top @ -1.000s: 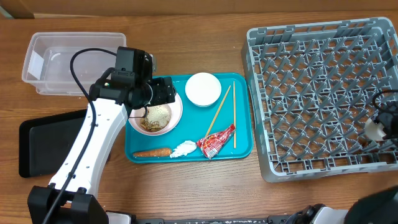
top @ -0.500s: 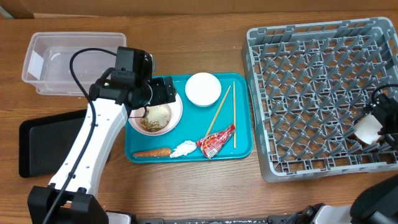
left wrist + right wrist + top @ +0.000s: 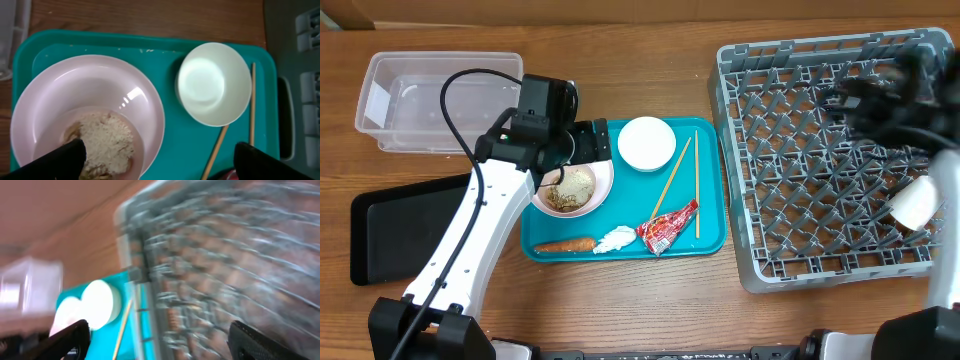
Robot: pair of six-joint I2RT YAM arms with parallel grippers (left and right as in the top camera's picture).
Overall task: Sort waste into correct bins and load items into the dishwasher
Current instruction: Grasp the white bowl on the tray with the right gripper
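Observation:
I should move my right gripper left in the overhead view to the small white bowl [image 3: 647, 143], then down onto the bowl's nearer rim by the chopsticks.
My left gripper [image 3: 590, 143] [image 3: 160, 167] is open and empty, over the right rim of a pinkish-white bowl [image 3: 576, 188] [image 3: 85, 100] holding pale rice scraps [image 3: 107, 142]. One finger is by the rice, the other is past the bowl's rim. A small white bowl [image 3: 647, 143] [image 3: 214, 82], two chopsticks [image 3: 672, 180] [image 3: 251, 100], a red wrapper [image 3: 668, 227], a white napkin [image 3: 616, 239] and a carrot [image 3: 565, 244] lie on the teal tray [image 3: 712, 238]. My right gripper [image 3: 855, 100] [image 3: 160, 340] is open, empty and blurred over the grey dish rack [image 3: 800, 170] [image 3: 225, 270]. A white cup [image 3: 914, 202] lies in the rack.
A clear plastic tub [image 3: 430, 100] stands at the far left and also shows in the right wrist view [image 3: 30, 287]. A black tray [image 3: 390, 230] lies at the near left. The left arm reaches across the black tray to the teal tray.
My right gripper has let go of the white cup in the rack and swung up and to the left over the rack. My left gripper has shifted slightly to the right.

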